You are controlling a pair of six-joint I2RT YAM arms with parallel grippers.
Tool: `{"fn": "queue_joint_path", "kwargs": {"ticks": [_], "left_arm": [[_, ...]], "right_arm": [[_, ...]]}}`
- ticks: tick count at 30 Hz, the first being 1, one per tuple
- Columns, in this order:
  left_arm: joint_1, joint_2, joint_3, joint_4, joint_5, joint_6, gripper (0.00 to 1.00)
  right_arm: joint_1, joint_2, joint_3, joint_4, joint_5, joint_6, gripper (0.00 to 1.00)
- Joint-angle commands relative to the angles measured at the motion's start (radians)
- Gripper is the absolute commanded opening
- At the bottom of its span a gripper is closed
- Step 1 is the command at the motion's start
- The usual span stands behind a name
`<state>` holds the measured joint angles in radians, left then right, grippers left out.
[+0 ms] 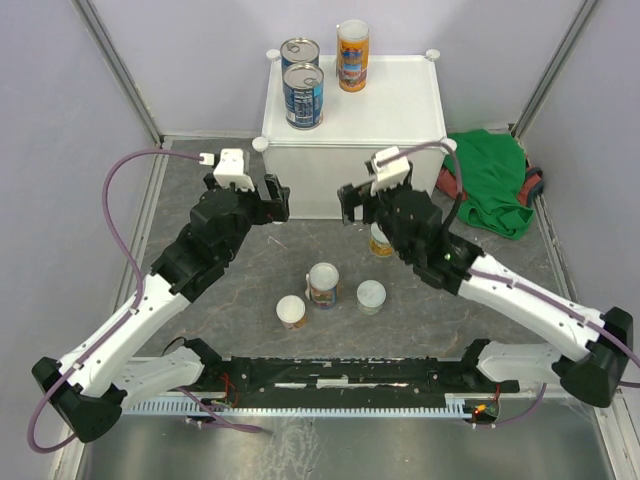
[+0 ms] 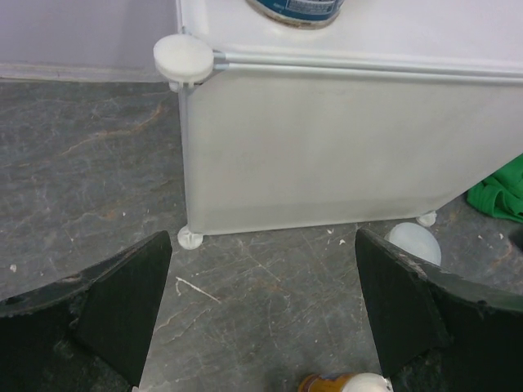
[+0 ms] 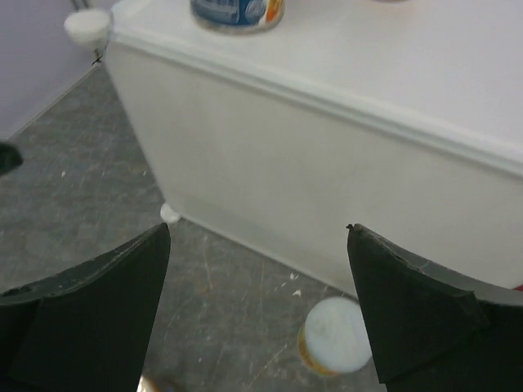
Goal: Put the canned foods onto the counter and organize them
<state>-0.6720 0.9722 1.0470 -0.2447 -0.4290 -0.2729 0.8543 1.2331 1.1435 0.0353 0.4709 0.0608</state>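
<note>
I will next move my right gripper's open fingers back and down around the middle pale-lidded can (image 1: 323, 278) on the floor.
The counter (image 1: 385, 110) is a white box at the back, and three canned foods stand on it: two dark blue cans (image 1: 303, 95) (image 1: 300, 50) and a taller orange can (image 1: 352, 55). More pale-lidded cans stand on the floor: one (image 1: 323, 283), one (image 1: 291, 311), one (image 1: 371, 296). Another (image 1: 381, 240) sits partly under my right arm. My right gripper (image 3: 257, 302) is open above the floor before the counter's front wall (image 3: 327, 171), with that can (image 3: 331, 335) just inside its right finger. My left gripper (image 2: 261, 306) is open and empty near the counter's left front corner (image 2: 184, 59).
A green cloth (image 1: 490, 180) lies bunched to the right of the counter, by the wall. The cell's slanted walls close in both sides. Round knobs stick out at the counter's corners (image 1: 260, 143). An orange can's top (image 2: 343, 382) shows at the lower edge of the left wrist view.
</note>
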Motion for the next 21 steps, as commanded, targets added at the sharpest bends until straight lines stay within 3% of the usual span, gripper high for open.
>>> {"fn": "queue_joint_path", "kwargs": {"ticks": [1,12,21], "left_arm": [[-0.005,-0.027,-0.016,-0.012,-0.036,-0.056,0.99],[-0.004,-0.046,-0.044,-0.015,-0.046,-0.054,0.99],[-0.004,-0.024,-0.054,0.009,-0.037,-0.051,0.99]], "right_arm": [[0.096,-0.113,-0.155,-0.025,0.089,0.117,0.96],[0.375,-0.190,-0.400,-0.029,0.211,0.242,0.95],[0.491,-0.155,-0.489,0.033,0.252,0.310,0.97]]}}
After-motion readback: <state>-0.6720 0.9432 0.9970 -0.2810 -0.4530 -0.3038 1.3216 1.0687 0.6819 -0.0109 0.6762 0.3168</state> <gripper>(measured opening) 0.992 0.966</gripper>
